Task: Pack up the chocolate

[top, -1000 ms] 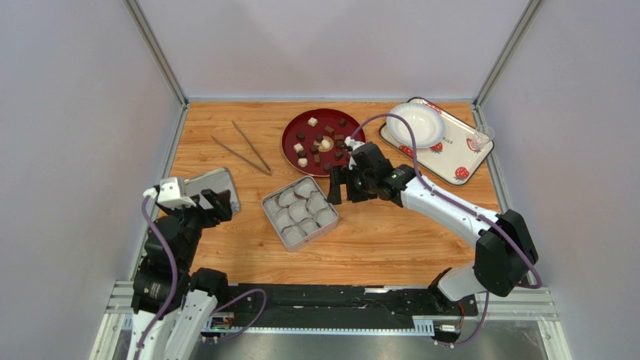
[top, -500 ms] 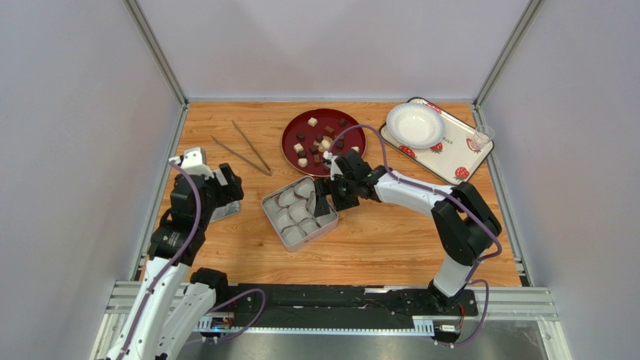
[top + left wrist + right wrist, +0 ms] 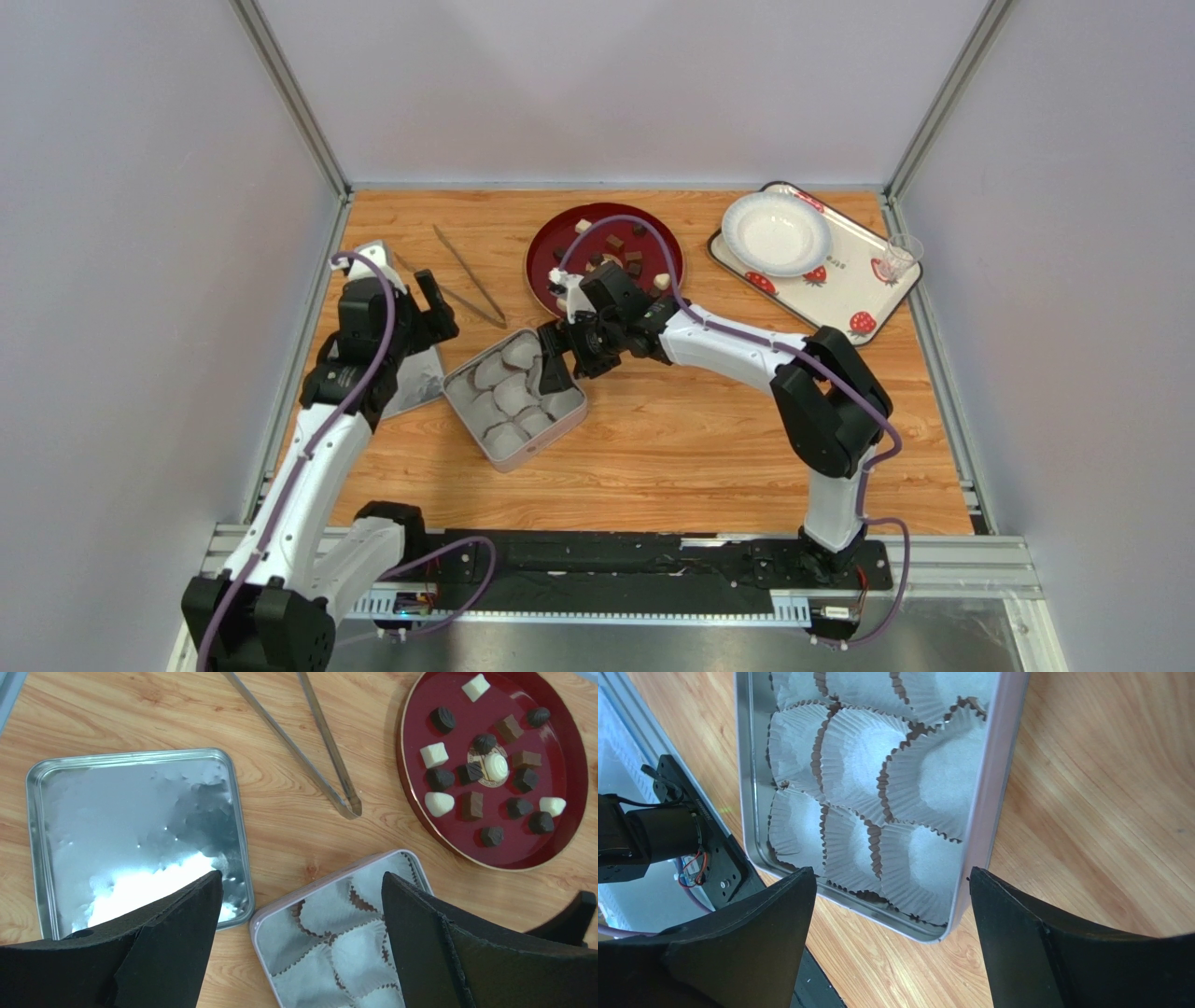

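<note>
The tongs' lid-side arm [image 3: 276,729] lies below and outward of my open fingertips, so my left gripper will next move outward and down to close on it.
The chocolate [image 3: 617,261], small dark and cream pieces, lies on the red plate [image 3: 535,261] at the back centre; both show in the left wrist view, chocolate [image 3: 472,805] on plate [image 3: 561,756]. A metal tin [image 3: 512,396] lined with empty white paper cups sits in front of the plate. My right gripper [image 3: 558,359] is open and empty, low at the tin's right rim [image 3: 990,812], its own midpoint [image 3: 885,952] over the tin's corner. My left gripper [image 3: 428,317] is open and empty above the gap between tin [image 3: 344,945] and lid, midpoint [image 3: 302,952].
The tin's flat silver lid [image 3: 133,833] lies left of the tin, near the left wall. Long metal tongs [image 3: 309,749] lie behind it. A white patterned tray [image 3: 856,301] with a white bowl [image 3: 774,231] and a small glass [image 3: 898,255] stands back right.
The right gripper has swung left and the tin has slid left toward the lid. The left arm has reached forward and down over the lid.
</note>
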Tool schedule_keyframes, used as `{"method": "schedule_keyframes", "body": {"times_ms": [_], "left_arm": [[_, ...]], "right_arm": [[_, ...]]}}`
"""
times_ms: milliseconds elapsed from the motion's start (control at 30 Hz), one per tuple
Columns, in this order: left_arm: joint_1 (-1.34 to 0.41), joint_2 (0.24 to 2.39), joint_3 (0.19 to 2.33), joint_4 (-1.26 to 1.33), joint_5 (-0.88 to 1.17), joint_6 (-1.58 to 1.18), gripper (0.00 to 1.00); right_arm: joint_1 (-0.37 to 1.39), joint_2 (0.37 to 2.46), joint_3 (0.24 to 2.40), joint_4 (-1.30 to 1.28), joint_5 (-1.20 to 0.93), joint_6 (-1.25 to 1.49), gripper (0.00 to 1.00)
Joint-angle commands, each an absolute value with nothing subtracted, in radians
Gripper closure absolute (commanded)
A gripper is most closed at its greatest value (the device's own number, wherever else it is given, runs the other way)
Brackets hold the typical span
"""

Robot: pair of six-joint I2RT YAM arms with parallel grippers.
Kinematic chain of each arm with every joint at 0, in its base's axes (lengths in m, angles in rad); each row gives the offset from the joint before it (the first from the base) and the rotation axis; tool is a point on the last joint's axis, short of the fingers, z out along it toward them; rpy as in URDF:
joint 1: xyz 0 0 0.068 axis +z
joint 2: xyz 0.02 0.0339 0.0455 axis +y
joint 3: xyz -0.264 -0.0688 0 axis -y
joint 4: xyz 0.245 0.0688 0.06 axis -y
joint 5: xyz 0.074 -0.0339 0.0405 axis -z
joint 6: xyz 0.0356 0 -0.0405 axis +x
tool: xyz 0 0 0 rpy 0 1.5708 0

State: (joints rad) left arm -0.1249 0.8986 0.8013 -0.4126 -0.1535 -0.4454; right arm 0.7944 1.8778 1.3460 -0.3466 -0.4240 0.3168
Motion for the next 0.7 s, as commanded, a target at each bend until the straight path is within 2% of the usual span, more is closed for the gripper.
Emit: {"method": "schedule_keyframes", "body": {"times_ms": [0,233,400,533,667], "left_arm": [[-0.100,1.018,0.903,-0.333,-0.150,-0.506,0.07],[-0.081,1.328,1.153,-0.426,-0.248,-0.531,0.05],[-0.061,1.596,1.389,-0.589,-0.282,-0.575,0.06],[-0.049,1.802,1.554,-0.705,-0.270,-0.584,0.08],[-0.041,1.922,1.689,-0.756,-0.273,-0.594,0.15]], "right_arm": [[0.761,1.754,1.333,-0.364,-0.344,0.311,0.15],[0.678,1.557,1.220,-0.448,-0.143,0.287,0.13],[0.661,1.454,1.155,-0.486,-0.043,0.275,0.13],[0.647,1.411,1.102,-0.480,-0.025,0.284,0.13],[0.637,1.422,1.060,-0.479,-0.026,0.296,0.13]]}}
